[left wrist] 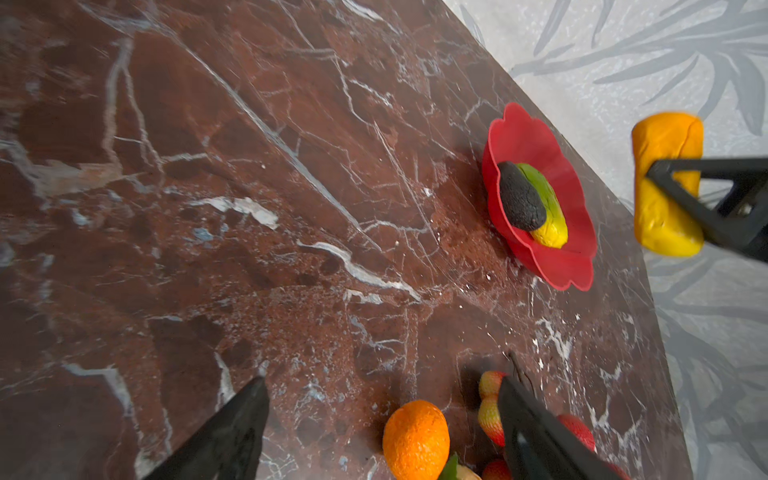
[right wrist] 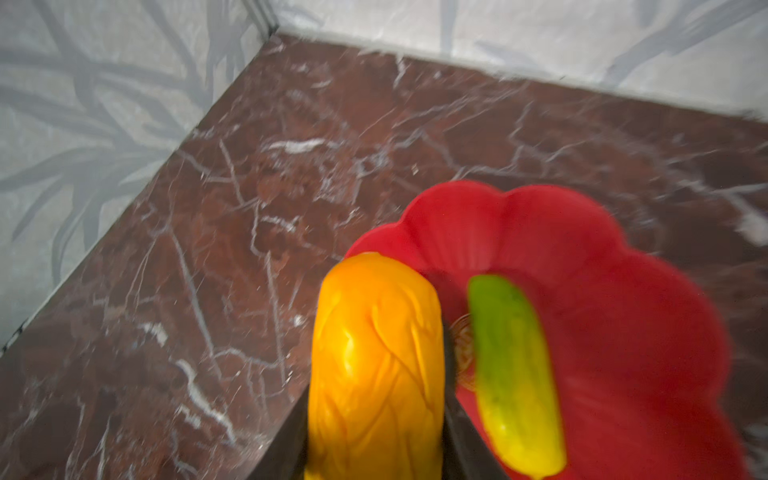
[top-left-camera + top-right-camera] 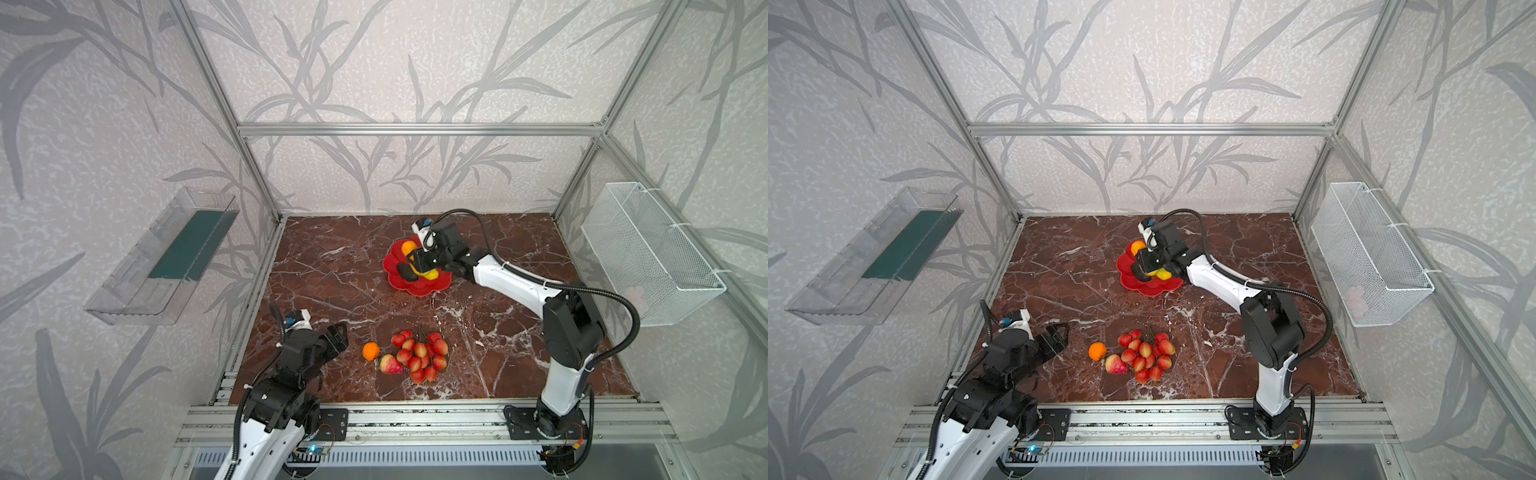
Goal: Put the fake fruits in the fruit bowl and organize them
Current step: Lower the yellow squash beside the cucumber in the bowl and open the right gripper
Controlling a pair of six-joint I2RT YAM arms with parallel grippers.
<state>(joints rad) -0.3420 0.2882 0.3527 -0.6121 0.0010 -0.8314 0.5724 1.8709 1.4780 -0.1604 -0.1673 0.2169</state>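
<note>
The bowl's side (image 2: 600, 372) opposite the avocado is empty. I will move my right gripper there next, across and down past the green-yellow oblong (image 2: 513, 365), and let go.
The red flower-shaped fruit bowl (image 3: 390, 262) (image 3: 1126, 266) sits toward the back of the marble table. A dark avocado shape (image 3: 406, 272) (image 1: 519, 203) and a green-yellow oblong (image 1: 549, 216) (image 2: 513, 365) lie in it. My right gripper (image 3: 417, 261) (image 2: 376, 395) is shut on a yellow-orange oblong (image 3: 409, 248) (image 2: 374, 345), held above the bowl. Near the front lie a small orange ball (image 3: 370, 351) (image 1: 415, 440), a pink-red peach (image 3: 390, 365) and a bunch of red berries (image 3: 422, 355). My left gripper (image 3: 338, 338) (image 1: 382, 382) stands open just left of the ball, touching nothing.
A clear plastic tray (image 3: 166, 257) hangs on the left wall and a white wire-mesh basket (image 3: 648, 253) on the right wall. Aluminium frame posts stand at the table's corners and a metal rail (image 3: 415, 415) runs along the front edge.
</note>
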